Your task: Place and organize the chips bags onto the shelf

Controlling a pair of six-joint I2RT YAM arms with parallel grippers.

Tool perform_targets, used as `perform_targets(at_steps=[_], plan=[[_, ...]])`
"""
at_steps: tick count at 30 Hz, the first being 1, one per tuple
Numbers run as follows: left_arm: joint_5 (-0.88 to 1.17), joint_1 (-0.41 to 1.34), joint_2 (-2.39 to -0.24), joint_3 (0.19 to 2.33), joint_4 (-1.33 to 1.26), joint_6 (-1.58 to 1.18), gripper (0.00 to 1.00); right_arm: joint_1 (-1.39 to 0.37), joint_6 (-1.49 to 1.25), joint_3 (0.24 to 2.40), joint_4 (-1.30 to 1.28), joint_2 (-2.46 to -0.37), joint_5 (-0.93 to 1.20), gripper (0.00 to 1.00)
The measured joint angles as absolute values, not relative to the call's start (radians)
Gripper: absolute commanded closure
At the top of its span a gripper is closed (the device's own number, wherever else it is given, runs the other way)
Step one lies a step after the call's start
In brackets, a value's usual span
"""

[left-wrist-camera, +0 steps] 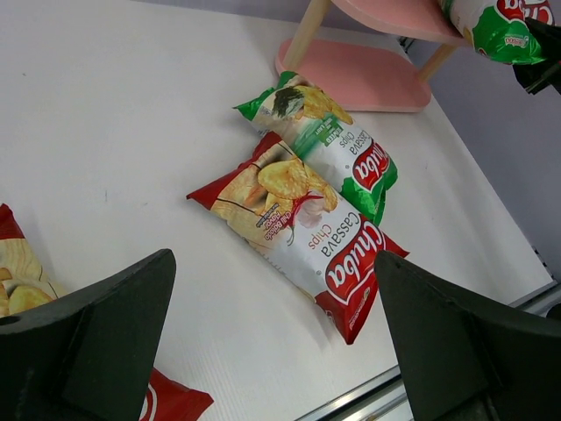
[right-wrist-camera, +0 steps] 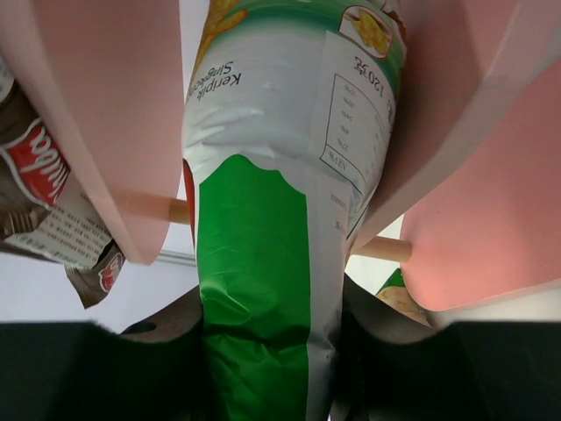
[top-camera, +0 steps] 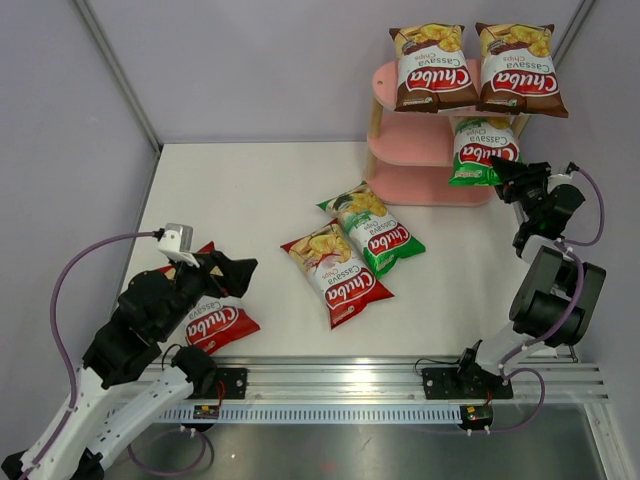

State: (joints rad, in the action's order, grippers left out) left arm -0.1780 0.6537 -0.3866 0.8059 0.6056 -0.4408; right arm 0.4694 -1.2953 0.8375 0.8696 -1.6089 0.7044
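Note:
My right gripper needs to push its green bag outward next, toward the middle board and deeper between the pink boards, and let go, because that bag's near end overhangs.
The pink shelf [top-camera: 410, 140] stands at the back right. Two brown bags [top-camera: 434, 68] [top-camera: 517, 68] lie side by side on its top board. My right gripper [top-camera: 503, 168] is shut on a green bag [top-camera: 480, 148] [right-wrist-camera: 276, 228] and holds it at the middle board, between the pink boards [right-wrist-camera: 96, 114]. On the table lie a second green bag [top-camera: 373, 227] [left-wrist-camera: 337, 145] and a red bag [top-camera: 335, 273] [left-wrist-camera: 302, 224], touching. Another red bag [top-camera: 212, 318] [left-wrist-camera: 22, 281] lies under my left gripper [top-camera: 225, 275] [left-wrist-camera: 272, 351], which is open and empty well above it.
Grey walls close in the white table at the left, back and right. A metal rail [top-camera: 400, 385] runs along the near edge. The shelf's bottom board [top-camera: 430, 185] [left-wrist-camera: 368, 74] shows nothing on its visible part.

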Motion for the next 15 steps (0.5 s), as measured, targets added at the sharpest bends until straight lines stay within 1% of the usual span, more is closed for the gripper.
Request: perform_targets(at_steps=[10, 15], plan=[[-0.153, 0.654, -0.359, 0.807, 0.641, -0.370, 0.01, 0.500, -1.320, 0.974, 0.871, -1.760, 0.771, 0.64], [-0.153, 0.654, -0.352, 0.807, 0.641, -0.359, 0.01, 0.500, -1.331, 1.008, 0.875, -1.797, 0.773, 0.61]])
